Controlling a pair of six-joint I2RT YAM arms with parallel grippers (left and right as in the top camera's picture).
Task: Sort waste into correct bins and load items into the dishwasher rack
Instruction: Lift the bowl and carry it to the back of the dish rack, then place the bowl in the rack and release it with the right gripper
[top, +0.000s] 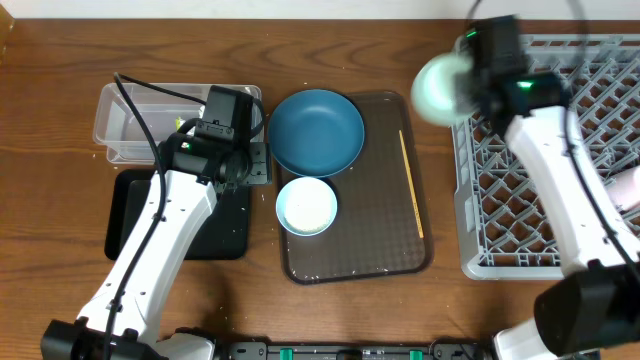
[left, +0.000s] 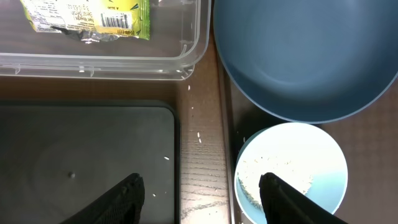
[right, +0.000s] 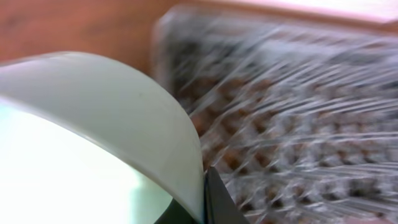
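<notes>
My right gripper moves across the rack next, turns and brings the mint-green bowl down into the empty slots in the rack's far corner beyond the pink cup.
My right gripper is shut on the rim of the mint-green bowl and holds it up at the left edge of the grey dishwasher rack. A pink cup lies in the rack. My left gripper is open and empty over the gap between the black tray and the white bowl. The blue plate and the chopstick lie on the brown tray. The snack wrapper lies in the clear tub. Rice grains dot the table. No tissue shows.
The white bowl holds rice residue. A few grains lie on the black tray too. The left arm's body stretches over the black tray and the tub's right end. The right arm crosses over the rack.
</notes>
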